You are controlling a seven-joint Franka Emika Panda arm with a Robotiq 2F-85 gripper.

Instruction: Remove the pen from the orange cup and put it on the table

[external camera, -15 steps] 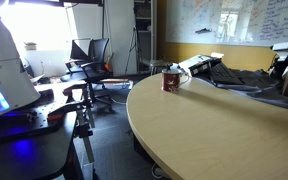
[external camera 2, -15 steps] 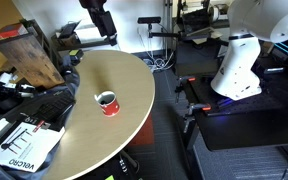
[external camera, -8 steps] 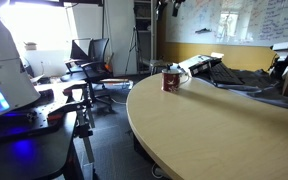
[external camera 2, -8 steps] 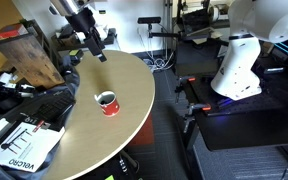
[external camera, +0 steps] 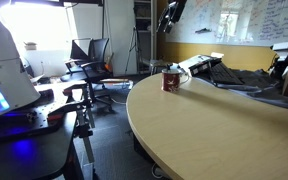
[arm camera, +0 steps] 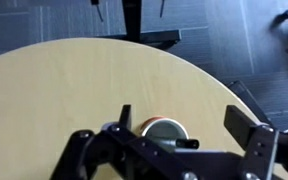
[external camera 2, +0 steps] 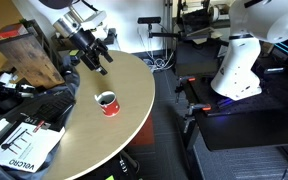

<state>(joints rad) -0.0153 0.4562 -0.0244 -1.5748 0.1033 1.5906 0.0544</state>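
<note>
The pen's dark end point(arm camera: 188, 143) is below my gripper and sticks out past the cup's rim, so my gripper should turn next, lower around it and close there.
The red cup point(external camera 2: 107, 102) stands upright on the tan wood-grain table point(external camera 2: 104, 140), near its rounded edge. It also shows in an exterior view point(external camera: 171, 79) and in the wrist view point(arm camera: 164, 128). A short dark stick, the pen point(arm camera: 187, 143), pokes out at the cup's rim in the wrist view; it also shows above the rim in exterior view 1. My gripper point(external camera 2: 99, 66) hangs above the table, apart from the cup, with its fingers wide open and empty. In the wrist view the cup lies between the fingers point(arm camera: 184, 125).
A wooden crate point(external camera 2: 29, 55), black cables and gear point(external camera 2: 34, 105) and a printed sheet point(external camera 2: 24, 148) lie at the table's side. A white robot body point(external camera 2: 239, 50) stands across the aisle. Office chairs point(external camera: 94, 62) stand beyond the table edge.
The arm has come down from the top of the picture toward the table and closer to the cup. The cup has not moved.
</note>
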